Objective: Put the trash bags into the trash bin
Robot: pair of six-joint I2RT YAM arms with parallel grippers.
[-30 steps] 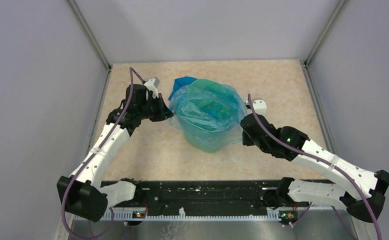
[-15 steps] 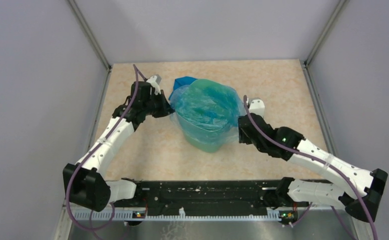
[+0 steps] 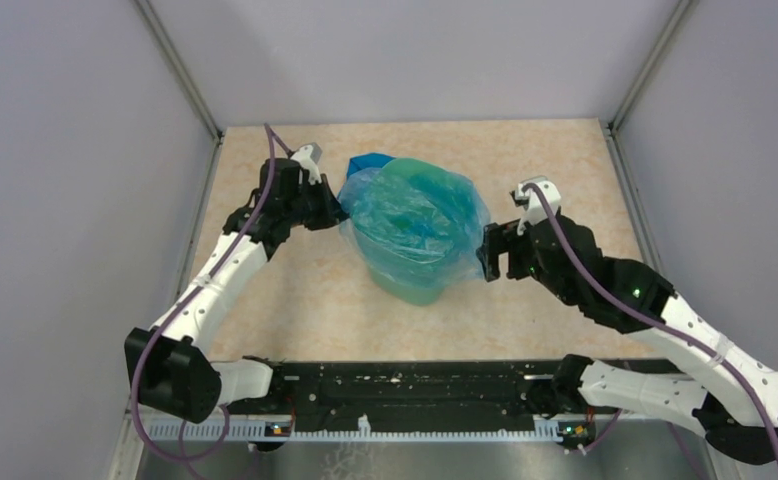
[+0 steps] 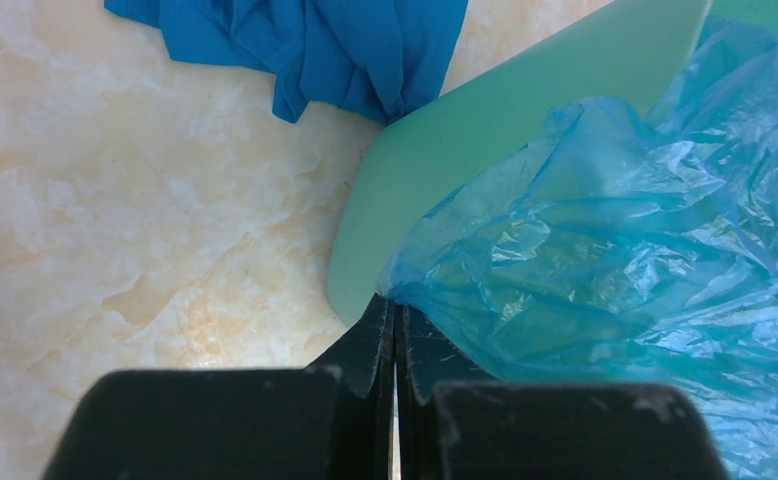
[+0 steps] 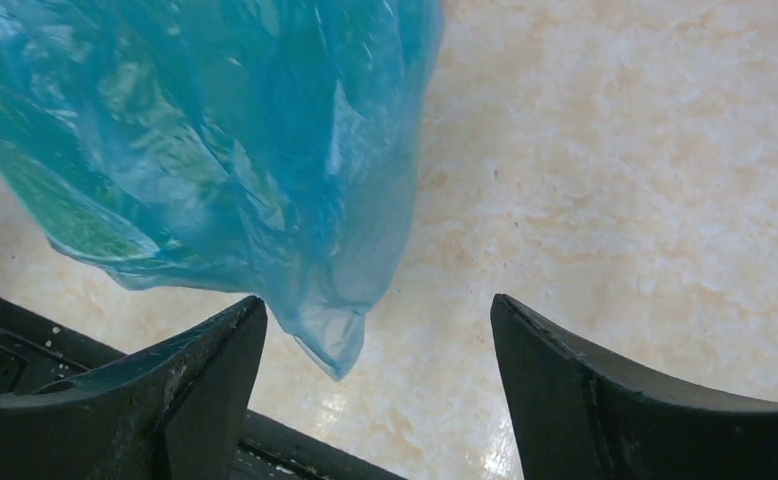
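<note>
The bag's far edge lies outward of my right gripper and to its left in the top view, so my right gripper needs to move outward over the bin onto that edge.
The mint-green trash bin stands mid-table with a light-blue trash bag draped over its rim and down its sides. At the bin's left side my left gripper is shut on the bag's edge. In the left wrist view the film comes straight out of the closed tips next to the bin's rim. My right gripper stands open just right of the bin. A loose corner of the bag hangs between its spread fingers, touching neither.
A darker blue crumpled bundle lies on the table behind the bin's left corner, also in the left wrist view. Grey walls enclose the beige table. The black base rail runs along the near edge.
My right gripper has opened, let go of the bag's right edge and risen. The left gripper has stayed shut on the bag with little movement.
</note>
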